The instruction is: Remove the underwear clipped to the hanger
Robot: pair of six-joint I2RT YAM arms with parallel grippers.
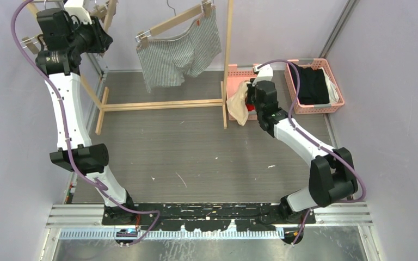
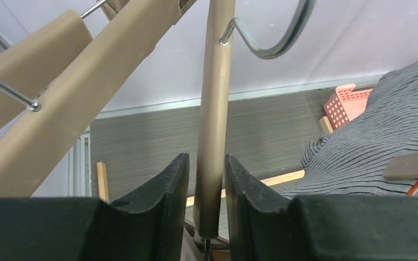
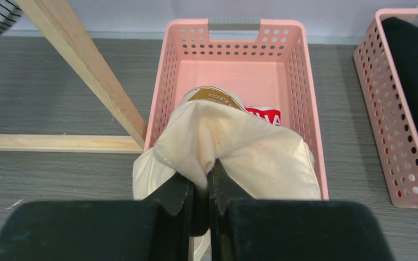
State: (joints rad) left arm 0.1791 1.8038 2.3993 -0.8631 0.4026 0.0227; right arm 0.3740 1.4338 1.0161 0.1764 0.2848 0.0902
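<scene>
The beige underwear (image 3: 239,147) still hangs over the basket's near rim, so my right gripper will next move outward over the pink basket (image 3: 234,24) and then down toward its inside.
The grey-and-white pinstriped underwear (image 1: 179,54) hangs clipped to a wooden hanger (image 1: 171,24) on the rack. It shows at the right of the left wrist view (image 2: 381,136). My left gripper (image 1: 102,39) is high at the rack's left end. Its jaws (image 2: 207,179) are open, straddling a brown rod (image 2: 215,109) with a gap on each side. My right gripper (image 3: 202,179) is shut on the beige underwear (image 3: 239,147), which hangs in the air above a pink basket (image 3: 234,24). A red piece (image 3: 264,115) lies inside that basket.
Empty wooden hangers (image 2: 87,81) and a metal hook (image 2: 272,43) crowd the left gripper. The rack's upright (image 1: 228,54) and base bar (image 1: 163,104) stand beside the pink basket (image 1: 234,73). A second basket (image 1: 334,106) at the right holds black clothing (image 1: 311,84).
</scene>
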